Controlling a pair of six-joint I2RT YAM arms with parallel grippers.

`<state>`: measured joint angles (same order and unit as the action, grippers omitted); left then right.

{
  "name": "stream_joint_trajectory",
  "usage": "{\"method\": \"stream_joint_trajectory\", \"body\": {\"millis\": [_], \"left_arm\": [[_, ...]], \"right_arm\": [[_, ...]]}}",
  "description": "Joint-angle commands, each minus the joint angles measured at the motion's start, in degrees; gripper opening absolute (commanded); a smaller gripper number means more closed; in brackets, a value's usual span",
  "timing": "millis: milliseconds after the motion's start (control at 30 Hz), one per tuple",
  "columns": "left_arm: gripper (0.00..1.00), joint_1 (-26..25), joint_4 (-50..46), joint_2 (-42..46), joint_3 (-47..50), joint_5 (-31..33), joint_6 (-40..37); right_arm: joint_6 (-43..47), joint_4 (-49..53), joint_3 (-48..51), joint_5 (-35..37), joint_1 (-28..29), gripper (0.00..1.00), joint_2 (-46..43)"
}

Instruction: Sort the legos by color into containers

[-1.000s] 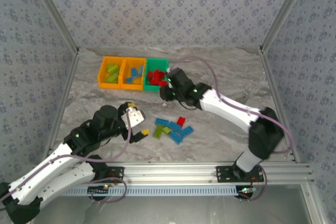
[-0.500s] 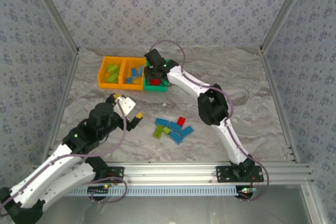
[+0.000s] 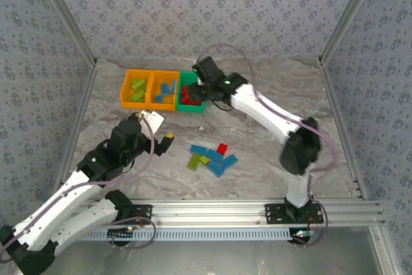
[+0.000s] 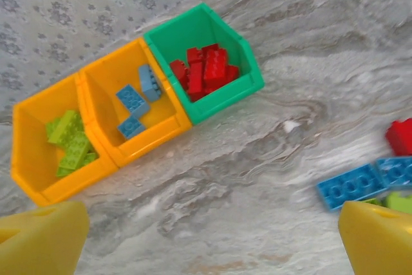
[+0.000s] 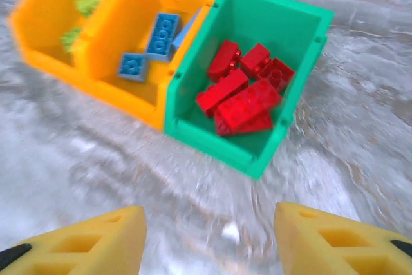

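The left gripper swings back toward the pile and lowers over the near end of the lime green brick [image 3: 192,165] next, since a blue lego crowds its far end.
The containers stand in a row at the back: an orange bin [image 3: 135,88] with lime green legos [image 4: 69,143], an orange bin [image 3: 163,89] with blue legos [image 5: 163,35], and a green bin [image 3: 192,108] with red legos [image 5: 246,98]. My right gripper [image 3: 191,93] hangs over the green bin's near side, open with nothing between its yellow fingers [image 5: 96,239]. My left gripper [image 3: 161,128] is wide open and empty above bare table, left of the loose pile [image 3: 210,158] of blue, green and red legos.
A blue lego [image 4: 351,186] and a red one [image 4: 400,136] from the pile lie at the right edge of the left wrist view. Metal frame posts and patterned walls close in the marble table [image 3: 270,159] on three sides.
My right gripper swung over the green bin and its jaws have spread apart. My left gripper has drawn back up and to the left, still open.
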<state>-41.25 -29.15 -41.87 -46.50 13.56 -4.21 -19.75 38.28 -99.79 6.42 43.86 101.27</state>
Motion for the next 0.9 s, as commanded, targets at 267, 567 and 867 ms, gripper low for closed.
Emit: {"method": "stream_joint_trajectory", "body": {"millis": [267, 567, 867], "left_arm": [[0.99, -3.66, -7.93, -18.6, -8.2, -9.97, 39.61], [0.94, -14.75, 0.65, -33.04, -2.5, -2.6, 49.29], [0.71, -16.52, 0.5, -42.13, -1.04, -6.67, 40.94]], "right_arm": [[-7.64, 10.12, 33.37, 0.09, 5.48, 0.97, -41.15], [-11.04, 10.76, 37.83, 2.55, 5.02, 1.0, -42.43], [-10.29, 11.62, 35.61, 2.57, 5.07, 1.0, -38.03]]}}
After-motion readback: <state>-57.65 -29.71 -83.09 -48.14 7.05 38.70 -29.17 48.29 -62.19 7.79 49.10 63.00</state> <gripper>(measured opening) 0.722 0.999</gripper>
